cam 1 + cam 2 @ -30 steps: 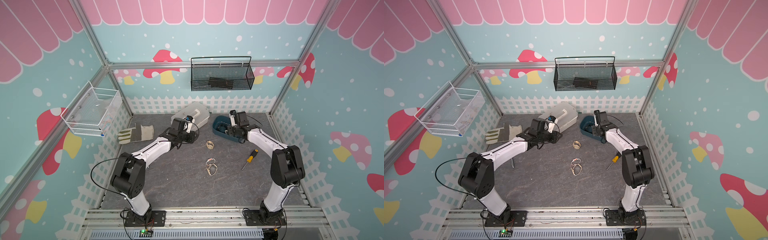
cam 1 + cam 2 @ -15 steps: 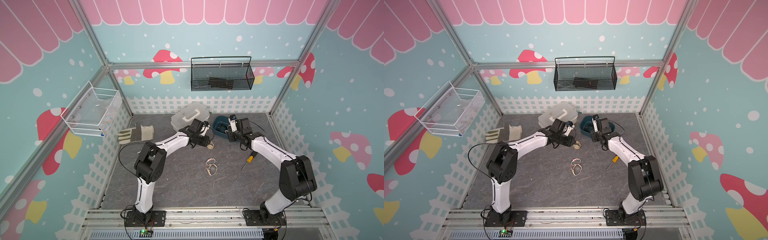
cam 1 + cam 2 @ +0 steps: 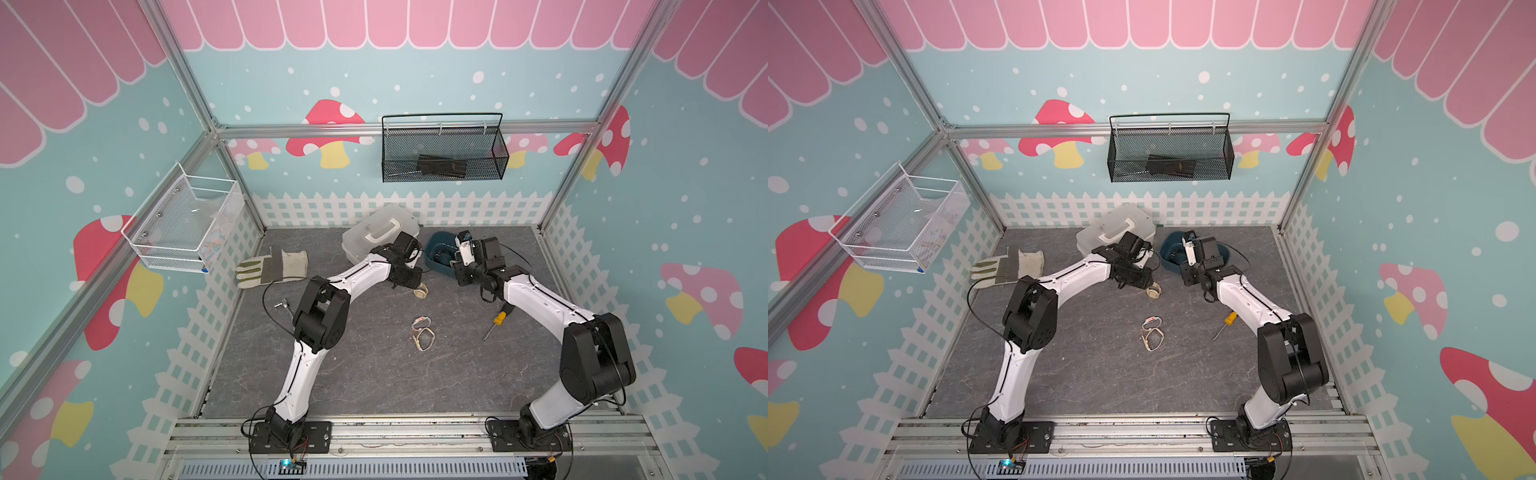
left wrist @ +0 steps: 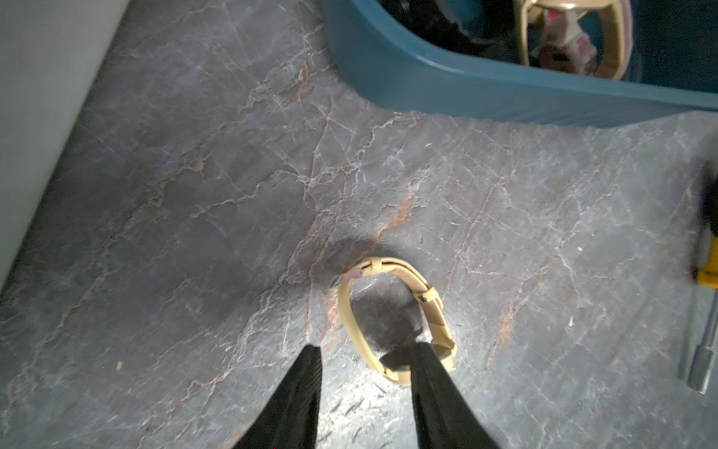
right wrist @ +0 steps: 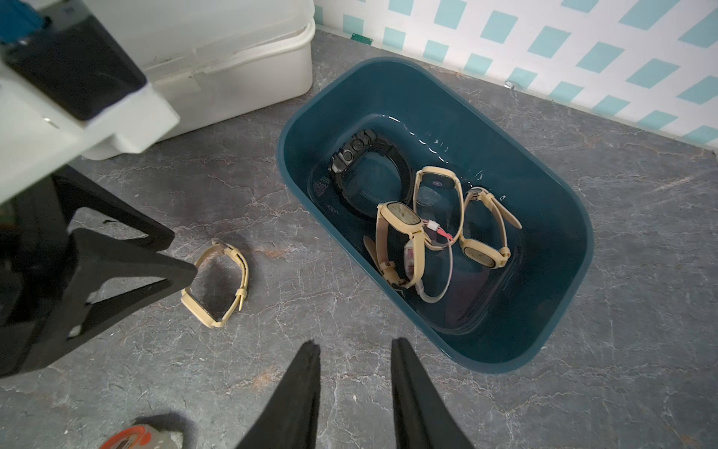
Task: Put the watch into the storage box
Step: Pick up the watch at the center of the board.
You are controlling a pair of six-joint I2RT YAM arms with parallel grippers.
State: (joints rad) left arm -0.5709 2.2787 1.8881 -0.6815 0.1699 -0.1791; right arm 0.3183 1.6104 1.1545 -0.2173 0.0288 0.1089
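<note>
The side of the watch strap (image 4: 348, 310) that faces the white lidded box lines up with the gap between my fingers, so my left gripper should go down onto it next, with one fingertip going into the loop.
A beige watch (image 4: 349, 311) lies buckled in a loop on the grey floor (image 3: 420, 292) (image 3: 1153, 291) (image 5: 217, 287). My left gripper (image 4: 367, 350) hangs open just over it; one fingertip (image 4: 423, 350) overlaps the loop near the watch case, the other is off to the side. The storage box (image 5: 505, 116), a teal tub, stands a short way beyond (image 3: 434, 249) (image 3: 1168, 249) and holds several watches, one black (image 5: 369, 163). My right gripper (image 5: 351, 346) is open and empty above bare floor beside the box's near wall.
A white case (image 3: 380, 232) stands close behind the left arm. Two more watches (image 3: 423, 332) and a yellow-handled screwdriver (image 3: 496, 322) lie mid-floor. A glove (image 3: 272, 268) lies at the left. A black mesh basket (image 3: 442, 153) and a white wire basket (image 3: 187, 224) hang on the walls.
My left gripper has swung from beside the white case rightward and down to the beige watch. My right gripper has drawn back from over the box to the floor at its side.
</note>
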